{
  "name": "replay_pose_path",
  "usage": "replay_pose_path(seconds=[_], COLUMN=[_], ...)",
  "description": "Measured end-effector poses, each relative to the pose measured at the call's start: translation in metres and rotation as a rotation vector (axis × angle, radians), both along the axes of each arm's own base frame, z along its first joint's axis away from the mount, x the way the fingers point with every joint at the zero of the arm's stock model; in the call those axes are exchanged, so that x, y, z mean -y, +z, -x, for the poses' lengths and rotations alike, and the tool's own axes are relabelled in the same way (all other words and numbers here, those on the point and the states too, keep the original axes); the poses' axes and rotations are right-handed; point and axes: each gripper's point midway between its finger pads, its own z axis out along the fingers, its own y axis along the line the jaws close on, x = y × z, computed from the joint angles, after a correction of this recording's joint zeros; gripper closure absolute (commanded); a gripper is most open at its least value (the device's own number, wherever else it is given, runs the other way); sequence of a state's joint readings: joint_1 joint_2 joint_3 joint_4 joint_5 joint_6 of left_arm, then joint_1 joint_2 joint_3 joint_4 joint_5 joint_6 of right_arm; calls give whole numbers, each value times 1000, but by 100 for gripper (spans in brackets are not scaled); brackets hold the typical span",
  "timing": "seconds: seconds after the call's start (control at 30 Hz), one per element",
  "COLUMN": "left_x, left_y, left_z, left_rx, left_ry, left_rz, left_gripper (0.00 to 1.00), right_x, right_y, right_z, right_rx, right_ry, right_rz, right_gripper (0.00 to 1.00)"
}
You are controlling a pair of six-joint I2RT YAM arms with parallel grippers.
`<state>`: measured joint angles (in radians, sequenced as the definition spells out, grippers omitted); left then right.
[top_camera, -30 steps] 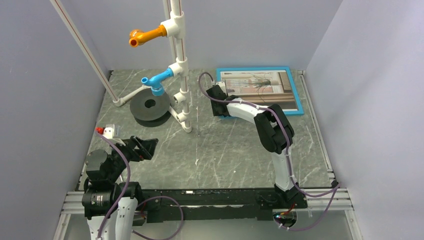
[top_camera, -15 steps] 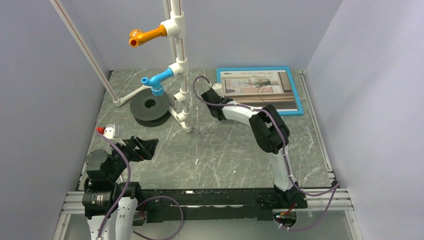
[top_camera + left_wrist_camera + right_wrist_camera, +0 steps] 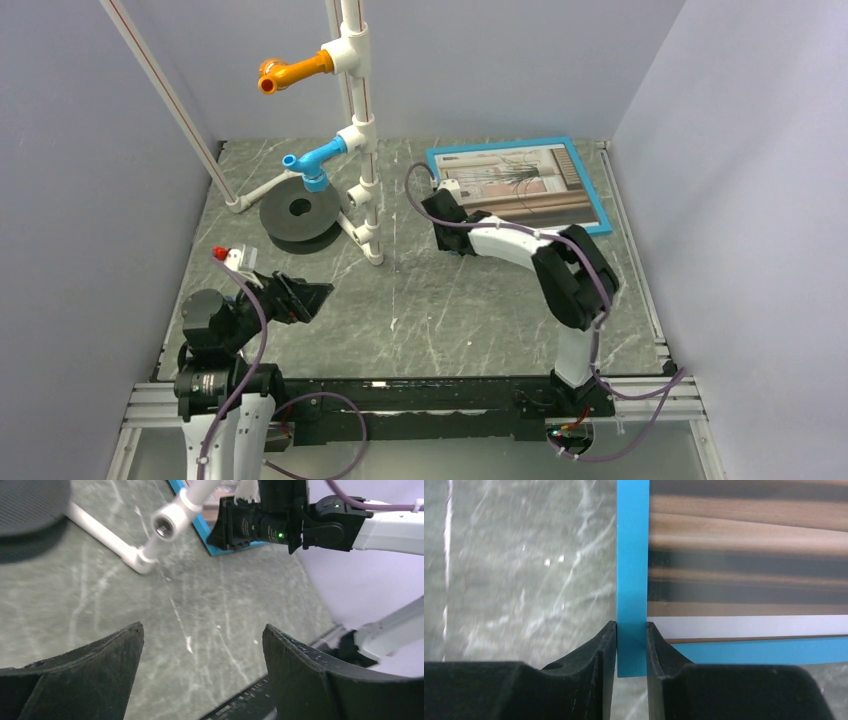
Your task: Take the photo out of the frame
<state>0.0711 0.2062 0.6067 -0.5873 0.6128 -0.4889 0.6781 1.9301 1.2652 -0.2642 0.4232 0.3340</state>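
The tabletop between my right gripper and the base is bare and empty, so my right gripper should raise the frame's corner, bring it back over that tabletop and release it there.
The frame (image 3: 597, 200), a thin rectangle with a turquoise border, lies flat at the back right of the table. Inside it sits the photo (image 3: 520, 180), with a wispy dark plant over beige and brown bands. My right gripper (image 3: 447, 207) is at the frame's near left corner. In the right wrist view the right gripper (image 3: 631, 625) is shut on the frame's blue left border (image 3: 632, 555), one finger on each side, and the photo (image 3: 749, 540) shows beside it. My left gripper (image 3: 315, 295) hovers open over bare table at the near left, and the left wrist view shows nothing between the fingers of the left gripper (image 3: 202, 632).
A white pipe stand (image 3: 362, 190) with an orange fitting (image 3: 290, 72) and a blue fitting (image 3: 318, 160) rises at the back centre. A black disc (image 3: 299, 212) lies at its foot. A slanted pipe (image 3: 170, 100) runs along the left wall. Walls enclose three sides.
The right gripper has closed onto the frame's left border, and the frame has shifted slightly to the front and turned. The left arm has lowered slightly and moved a little forward and to the right.
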Motion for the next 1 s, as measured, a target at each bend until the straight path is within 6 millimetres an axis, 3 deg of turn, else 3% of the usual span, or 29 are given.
replay_pose_path(seconds=[0.13,0.3,0.47,0.63,0.8,0.9,1.0], left_x=[16,33,56,101,160,188,203], left_y=[-18,-8,-9,-14,-11,-6,-7], left_z=[6,12,21,34,51,39,14], left_rx=[-82,-69,-116,-212,-217,-198,-176], left_ry=[-79,-170,-288,-440,-533,-479,-359], left_rz=[107,240,281,224,122,97,91], left_gripper=[12,15,17,14,11,10,7], right_x=[8,18,19,16,18,20,23], right_y=[18,44,60,67,76,95,115], right_z=[29,63,80,85,93,97,103], right_rx=[-17,-7,5,2,-1,32,65], right_ry=[37,81,109,116,123,128,134], right_rz=[-68,-156,-224,-258,-282,-314,-347], right_gripper=[100,100,100,100,100,100,100])
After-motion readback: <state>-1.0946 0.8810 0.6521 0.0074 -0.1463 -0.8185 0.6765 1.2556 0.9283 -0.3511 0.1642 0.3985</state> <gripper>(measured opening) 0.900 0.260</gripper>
